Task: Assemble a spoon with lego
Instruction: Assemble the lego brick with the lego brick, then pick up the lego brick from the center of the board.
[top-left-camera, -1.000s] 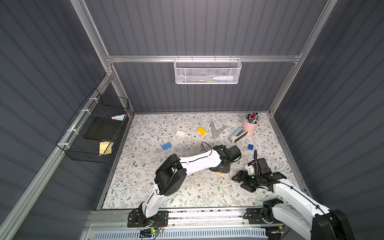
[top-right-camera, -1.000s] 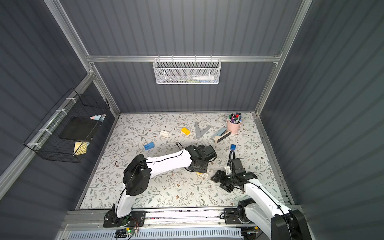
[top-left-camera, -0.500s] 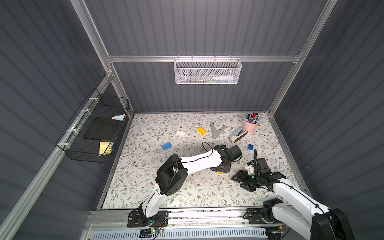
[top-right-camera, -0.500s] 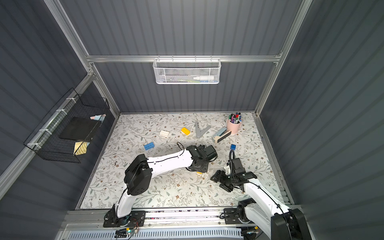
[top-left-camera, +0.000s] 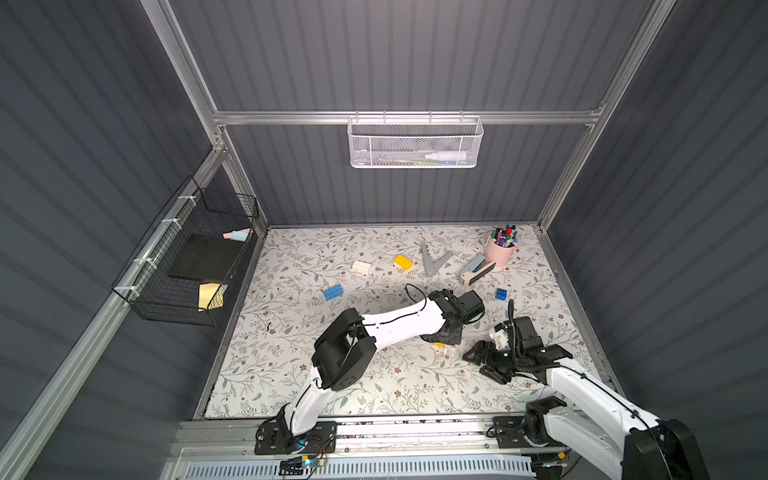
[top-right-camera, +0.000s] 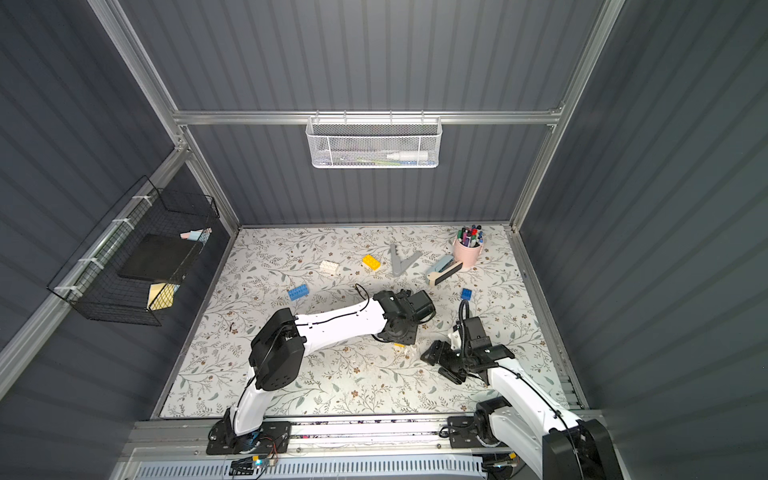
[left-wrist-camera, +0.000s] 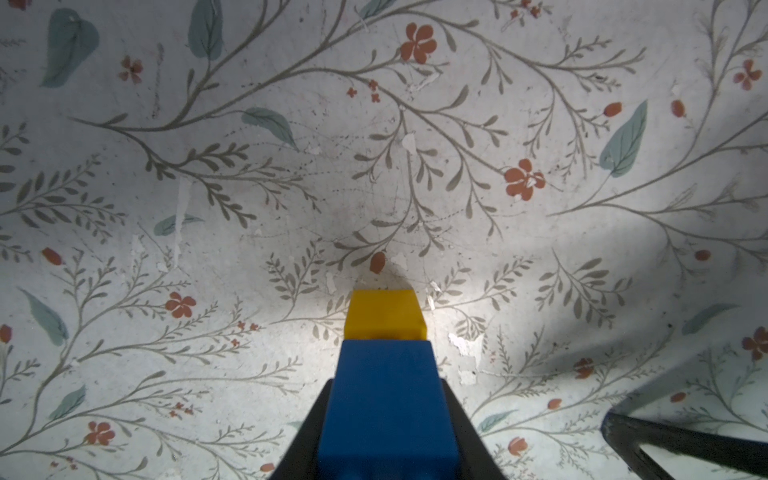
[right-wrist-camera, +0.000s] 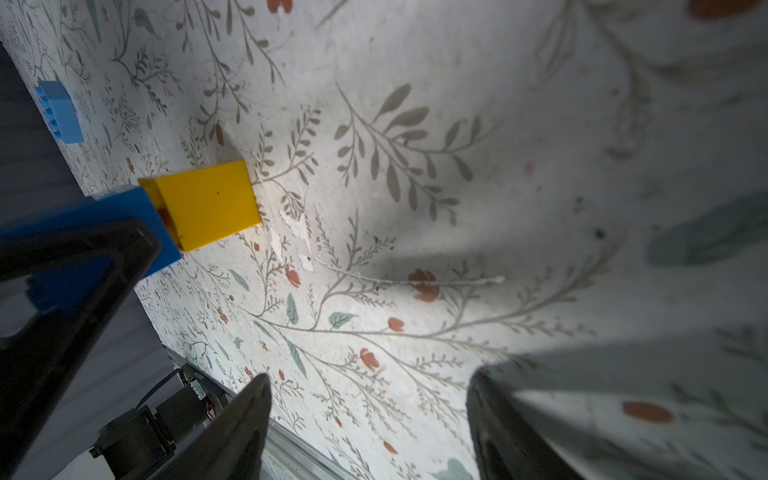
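My left gripper lowers the upright stack a little onto the mat under the yellow brick (top-left-camera: 440, 348) (left-wrist-camera: 384, 313) next. It then opens to release, since that mat lies close below.
My left gripper (top-left-camera: 446, 337) (left-wrist-camera: 386, 386) points down at the mat, shut on a short stack of lego. The jaws clamp its blue brick (left-wrist-camera: 386, 415) (right-wrist-camera: 124, 208), and a yellow brick (left-wrist-camera: 384, 313) (right-wrist-camera: 208, 203) (top-right-camera: 399, 345) sticks out toward the mat. I cannot tell whether it touches. My right gripper (top-left-camera: 482, 365) (top-right-camera: 441, 363) (right-wrist-camera: 368, 386) hovers low just right of it, open and empty. Loose lego lies farther back: white (top-left-camera: 361, 267), yellow (top-left-camera: 403, 262), blue (top-left-camera: 333, 292) and a small blue one (top-left-camera: 501, 294).
A grey V-shaped piece (top-left-camera: 432, 262), a pink cup of pens (top-left-camera: 500, 249) and a stapler-like tool (top-left-camera: 476, 270) sit at the back right. A black wire basket (top-left-camera: 187, 257) hangs on the left wall and a white mesh basket (top-left-camera: 413, 143) on the back wall.
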